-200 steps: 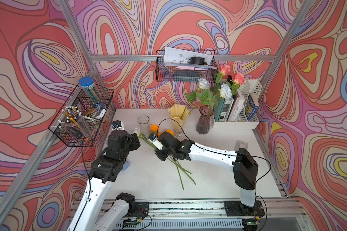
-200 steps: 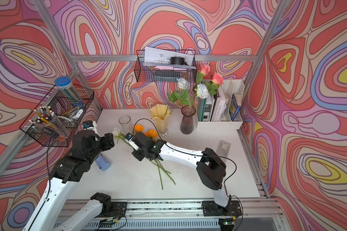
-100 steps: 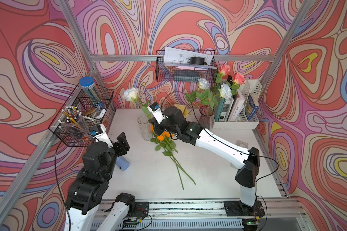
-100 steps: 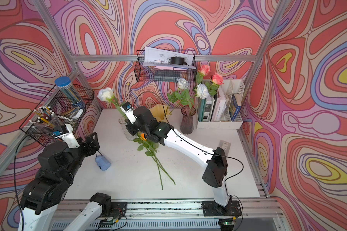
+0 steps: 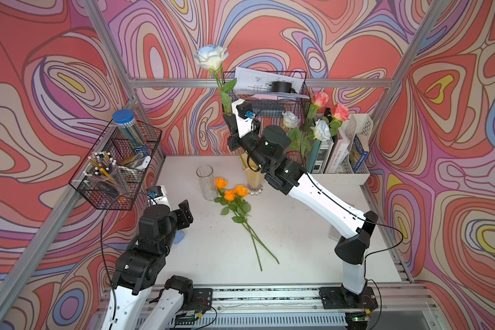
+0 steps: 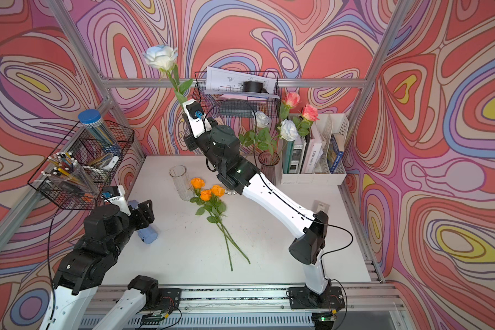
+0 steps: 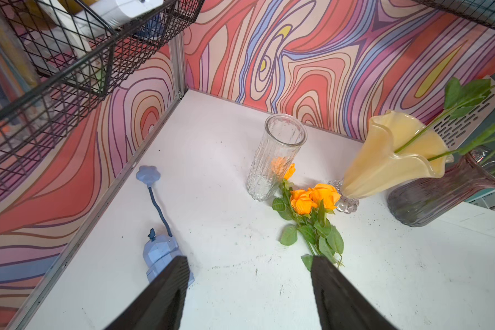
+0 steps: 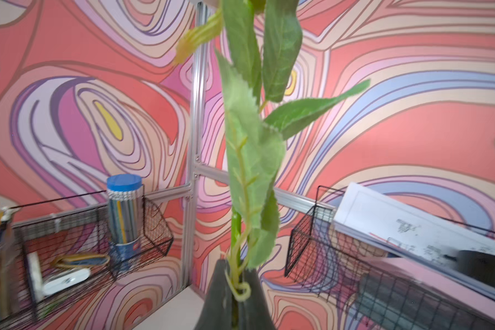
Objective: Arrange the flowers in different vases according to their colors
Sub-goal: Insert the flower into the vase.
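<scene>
Next, my right gripper lowers the white flower's green stem down into the yellow vase's wavy opening (image 5: pixel 245 158) and releases it there, since that opening lies below the gripper.
My right gripper (image 5: pixel 228 115) (image 6: pixel 183 106) (image 8: pixel 235 270) is raised high near the back wall, shut on the stem of a white flower (image 5: pixel 211 56) (image 6: pixel 160 57) whose leaves (image 8: pixel 252 160) stand upright. Three orange flowers (image 5: pixel 231 194) (image 6: pixel 208 191) (image 7: pixel 312 197) lie on the table beside the empty clear glass vase (image 5: pixel 206 183) (image 6: pixel 180 184) (image 7: pixel 277 154). The yellow vase (image 5: pixel 253 180) (image 7: pixel 389 160) is partly hidden behind my right arm. Two white flowers (image 5: pixel 290 118) and two pink flowers (image 5: pixel 340 111) stand by the purple vase (image 6: pixel 267 167) (image 7: pixel 435 200). My left gripper (image 5: pixel 185 217) (image 6: pixel 146 214) (image 7: pixel 247 271) is open and empty, low at the left.
A blue toy on a cord (image 6: pixel 148 236) (image 7: pixel 160 257) lies by my left gripper. A wire basket of pens (image 5: pixel 115 177) hangs on the left wall, another basket (image 5: pixel 269 94) on the back wall. A white book organizer (image 5: pixel 343 160) fills the back right corner.
My right arm has lifted the white flower from the table up high toward the back wall. My left arm has drawn back toward the front left, still open.
</scene>
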`<state>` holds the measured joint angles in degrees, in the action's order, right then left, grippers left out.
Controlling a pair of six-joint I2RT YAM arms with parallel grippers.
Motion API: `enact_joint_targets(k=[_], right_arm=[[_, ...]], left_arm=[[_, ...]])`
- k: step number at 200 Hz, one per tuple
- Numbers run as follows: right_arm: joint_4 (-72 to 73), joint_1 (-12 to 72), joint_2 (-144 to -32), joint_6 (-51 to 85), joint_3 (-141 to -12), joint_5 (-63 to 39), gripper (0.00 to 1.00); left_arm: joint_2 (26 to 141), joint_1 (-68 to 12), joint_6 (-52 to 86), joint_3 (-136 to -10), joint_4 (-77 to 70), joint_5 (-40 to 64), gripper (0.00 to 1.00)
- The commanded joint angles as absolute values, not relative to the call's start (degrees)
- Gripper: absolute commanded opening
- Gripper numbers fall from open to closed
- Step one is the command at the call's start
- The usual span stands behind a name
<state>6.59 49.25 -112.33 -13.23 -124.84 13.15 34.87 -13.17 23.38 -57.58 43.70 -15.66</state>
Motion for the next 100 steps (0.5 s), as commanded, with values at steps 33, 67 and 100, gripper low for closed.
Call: enact_joint_targets(k=[33,67,100], right_arm=[[17.49,46.01,-119.34,-21.12,-124.2,15.91,0.0],[21.15,45.43,-121.35,-24.26,-118.24,16.61,0.0],[23.62,44.91,-121.27,-24.01,-111.32,18.24,0.0]], left_arm=[[34.53,-12.92,20.62,-56.0,39.69,-15.2,0.73],[34.45,-12.92,19.69,-55.02,38.49,-14.7,0.73],[34.89,-12.96,18.72,-54.02,37.74,-13.79,0.73]])
